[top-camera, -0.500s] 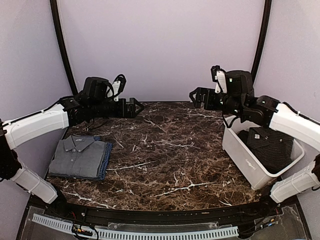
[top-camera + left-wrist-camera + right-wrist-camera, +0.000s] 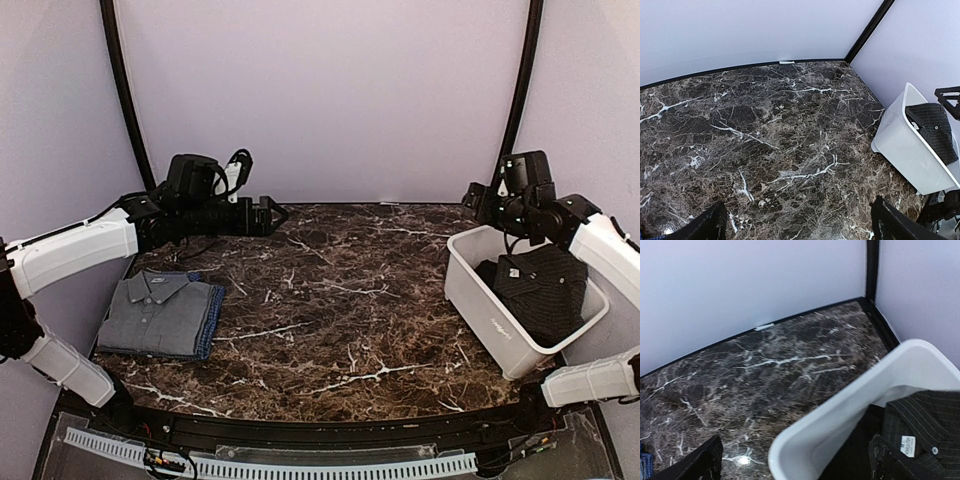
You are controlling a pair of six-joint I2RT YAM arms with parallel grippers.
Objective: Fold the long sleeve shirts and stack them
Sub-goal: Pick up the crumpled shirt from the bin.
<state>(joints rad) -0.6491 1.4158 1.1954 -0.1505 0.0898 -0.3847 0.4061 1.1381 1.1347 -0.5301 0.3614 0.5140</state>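
Next, my right gripper tilts downward and lowers back into the tub onto the charcoal shirt's collar (image 2: 518, 274) (image 2: 913, 433), which lies exposed by its white label.
A folded plain grey shirt (image 2: 158, 310) lies at the table's left on a folded blue shirt (image 2: 211, 322), whose edge shows beside it. A charcoal pinstriped shirt (image 2: 540, 288) (image 2: 934, 129) (image 2: 927, 422) lies crumpled in the white tub (image 2: 492, 322) at the right. My left gripper (image 2: 272, 215) (image 2: 797, 212) hangs open above the back left of the marble, holding nothing. My right gripper (image 2: 474, 200) (image 2: 795, 450) is open and empty above the tub's far left corner, with the tub's rim (image 2: 840, 407) under its spread fingers.
The dark marble table (image 2: 340, 300) lies between the shirt stack and the tub. Lilac walls with black corner posts (image 2: 522, 80) close the back and sides. A perforated white strip (image 2: 300, 465) runs along the near edge.
My right arm has swung right, from over the table's back middle to above the tub's far corner. The left arm and the shirts have not moved.
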